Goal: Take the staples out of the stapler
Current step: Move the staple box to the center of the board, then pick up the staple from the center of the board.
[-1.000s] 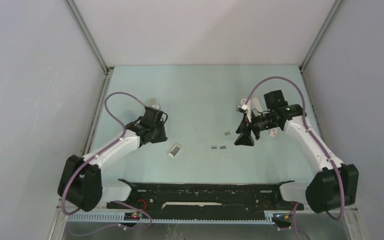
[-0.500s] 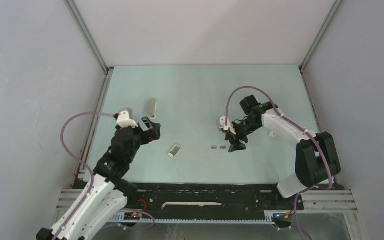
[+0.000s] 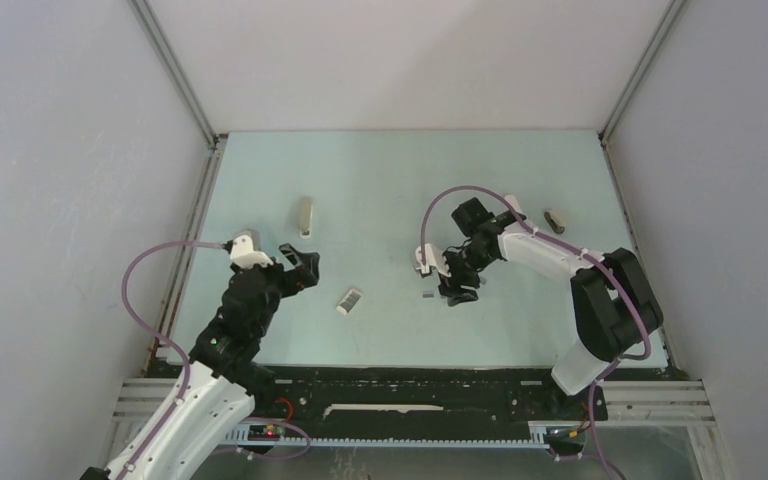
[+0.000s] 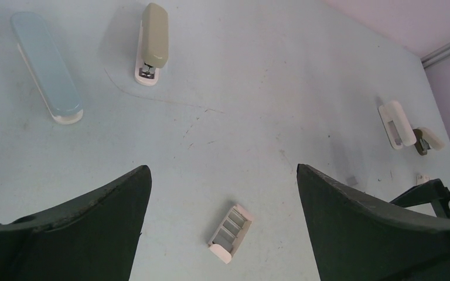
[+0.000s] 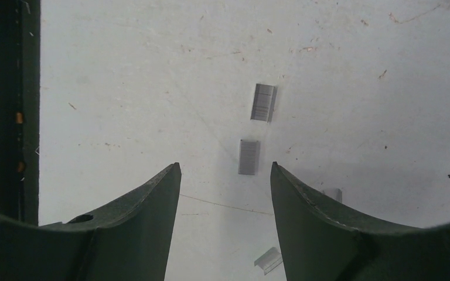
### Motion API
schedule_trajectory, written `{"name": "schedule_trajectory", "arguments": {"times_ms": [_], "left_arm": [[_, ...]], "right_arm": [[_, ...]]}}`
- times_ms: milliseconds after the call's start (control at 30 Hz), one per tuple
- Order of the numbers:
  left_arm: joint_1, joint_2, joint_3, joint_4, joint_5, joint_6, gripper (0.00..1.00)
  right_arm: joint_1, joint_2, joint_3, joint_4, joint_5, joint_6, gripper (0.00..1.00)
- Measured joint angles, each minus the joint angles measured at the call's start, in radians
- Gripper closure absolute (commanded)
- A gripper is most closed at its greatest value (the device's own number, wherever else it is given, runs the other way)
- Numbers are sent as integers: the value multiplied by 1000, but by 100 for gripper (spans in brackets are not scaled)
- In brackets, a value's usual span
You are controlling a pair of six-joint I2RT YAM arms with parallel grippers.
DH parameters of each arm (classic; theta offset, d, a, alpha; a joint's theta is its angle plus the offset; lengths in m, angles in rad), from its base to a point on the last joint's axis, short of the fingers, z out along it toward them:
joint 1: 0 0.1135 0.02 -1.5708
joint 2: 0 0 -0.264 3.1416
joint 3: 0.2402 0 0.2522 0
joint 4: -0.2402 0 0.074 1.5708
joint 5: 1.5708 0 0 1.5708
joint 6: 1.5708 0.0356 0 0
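Note:
The right gripper lowers its open fingers astride the long sides of the one staple strip below it, just ahead of them, next and then closes.
Several staples lie loose on the table as short grey strips. My right gripper hovers just over them, open, with nothing between its fingers; one strip lies just ahead of the tips. In the top view this gripper stands at centre right, and a staple strip shows beside it. The white stapler lies far right in the left wrist view, with no gripper on it. My left gripper is wide open and empty, high over the table on the left.
A small white open staple box lies between the grippers. A beige-grey stapler lies at the back left, with a pale blue one beside it. Another beige stapler lies at the back right. The black rail runs along the near edge.
My left gripper has opened and has risen. My right gripper has moved left and nearer, over the loose staples.

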Motion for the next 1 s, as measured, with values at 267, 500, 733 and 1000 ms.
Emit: {"name": "schedule_trajectory", "arguments": {"times_ms": [267,500,733,1000], "left_arm": [[0,0,0,15,-32,-2,0],[2,12,0,14,-51,-2,0],[2,-2,0,4,-64,-2,0],[2,-62,0,-17,-98,-1,0]], "right_arm": [[27,26,19,2,117,44,34],[74,93,80,-25,226,76,35],[131,169,147,-51,307,109,39],[168,200,166,-72,352,130,45]]}}
